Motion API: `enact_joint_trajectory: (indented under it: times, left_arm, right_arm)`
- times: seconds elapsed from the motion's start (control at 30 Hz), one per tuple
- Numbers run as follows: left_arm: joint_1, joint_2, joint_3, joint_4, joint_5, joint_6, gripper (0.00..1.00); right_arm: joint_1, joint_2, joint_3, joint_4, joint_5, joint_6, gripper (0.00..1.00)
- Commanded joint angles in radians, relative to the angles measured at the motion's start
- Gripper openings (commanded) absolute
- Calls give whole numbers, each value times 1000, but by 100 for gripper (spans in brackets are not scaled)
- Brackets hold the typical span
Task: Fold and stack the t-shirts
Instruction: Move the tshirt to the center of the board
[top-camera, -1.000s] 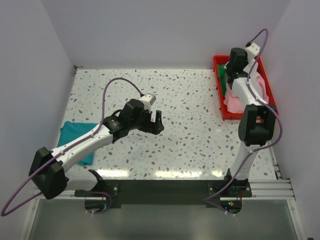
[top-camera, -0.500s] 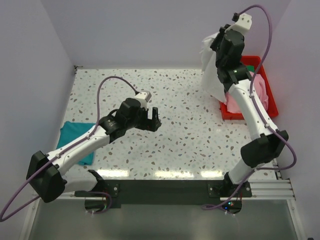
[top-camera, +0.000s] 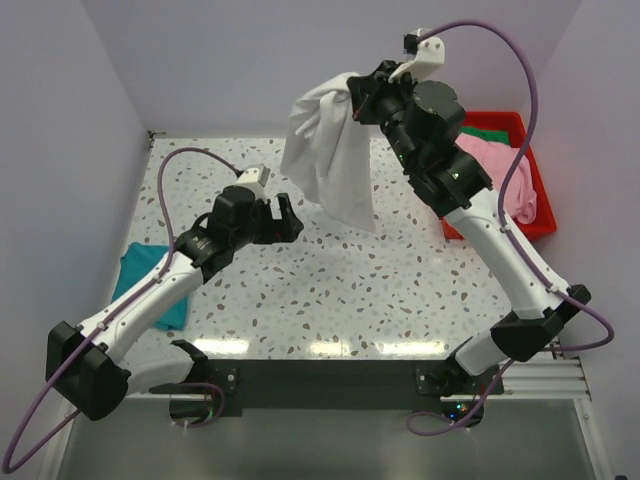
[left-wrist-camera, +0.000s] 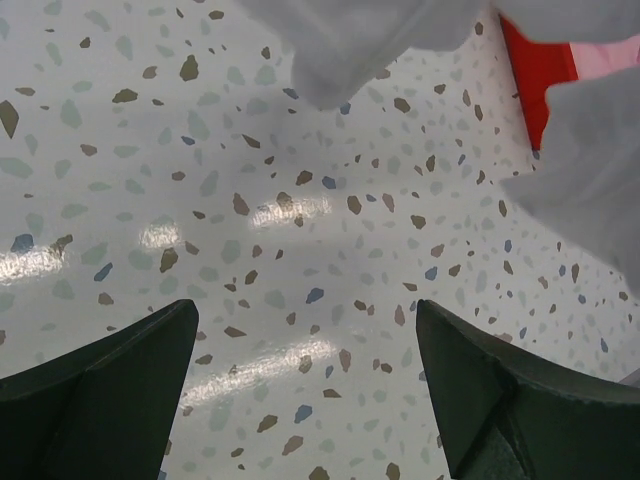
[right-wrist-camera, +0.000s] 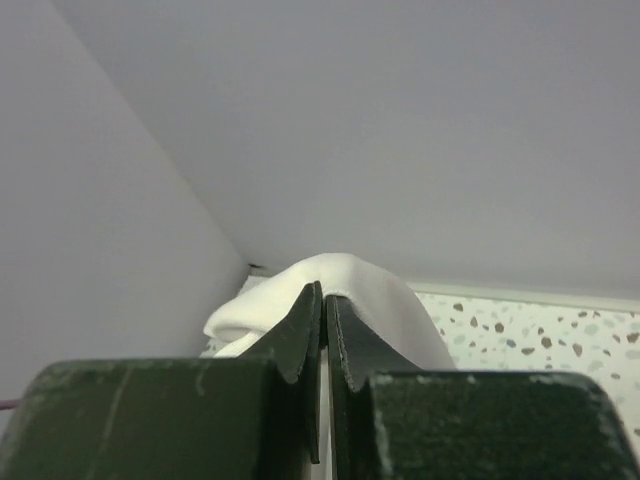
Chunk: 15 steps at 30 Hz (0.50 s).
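My left gripper moves down next and closes on the off-white t-shirt's loose edge (top-camera: 298, 174) (left-wrist-camera: 325, 85) on its own side, since it hangs free beside the open fingers.
My right gripper (top-camera: 357, 100) is shut on the off-white t-shirt (top-camera: 327, 160) and holds it high above the table's back middle; the cloth hangs down loose. In the right wrist view the white cloth (right-wrist-camera: 340, 285) bulges over my closed fingertips. My left gripper (top-camera: 283, 220) is open and empty, well above the table just left of the hanging shirt, whose edges show in the left wrist view (left-wrist-camera: 350, 50). A folded teal t-shirt (top-camera: 150, 275) lies at the table's left edge. The pink t-shirt (top-camera: 500, 175) and the green t-shirt (top-camera: 492, 133) lie in the red bin.
The red plastic bin (top-camera: 528, 232) stands at the table's right edge; its corner shows in the left wrist view (left-wrist-camera: 535, 70). Grey walls close in the left, back and right sides. The speckled tabletop (top-camera: 400, 290) lies between the arms.
My right gripper lifted the off-white t-shirt out of the red bin and swung it left over the table. My left gripper moved back and a little left.
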Motion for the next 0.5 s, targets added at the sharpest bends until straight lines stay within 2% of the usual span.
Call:
enact_joint_trajectory:
  times: [0.0, 0.07, 0.1, 0.17, 0.23, 0.3, 0.37, 0.4, 0.47]
  left_arm:
    - [8, -15, 5, 42, -5, -39, 95]
    - [8, -9, -9, 51, -6, -53, 95]
    - [9, -7, -14, 59, -8, -58, 95]
    - [11, 10, -29, 62, -17, -70, 95]
    - [14, 34, -44, 65, -18, -85, 94]
    - [16, 47, -61, 79, -18, -94, 93]
    - [14, 66, -87, 82, -29, -111, 91]
    - [14, 71, -112, 92, -40, -125, 89]
    - [14, 79, -142, 99, -61, -140, 87]
  right_arm:
    - [-24, 53, 25, -89, 14, 50, 1]
    - [-105, 118, 18, -172, -59, 139, 6]
    - [-195, 140, -22, -180, -175, 177, 16]
    - [-277, 190, -57, -210, -251, 248, 33]
    - [-358, 287, -70, -253, -320, 260, 58]
    - [-401, 339, -106, -316, -352, 260, 65]
    - [-404, 314, -192, -281, -331, 248, 73]
    - [-397, 248, -325, -248, -331, 251, 74]
    - [-375, 179, -457, -167, -299, 265, 74]
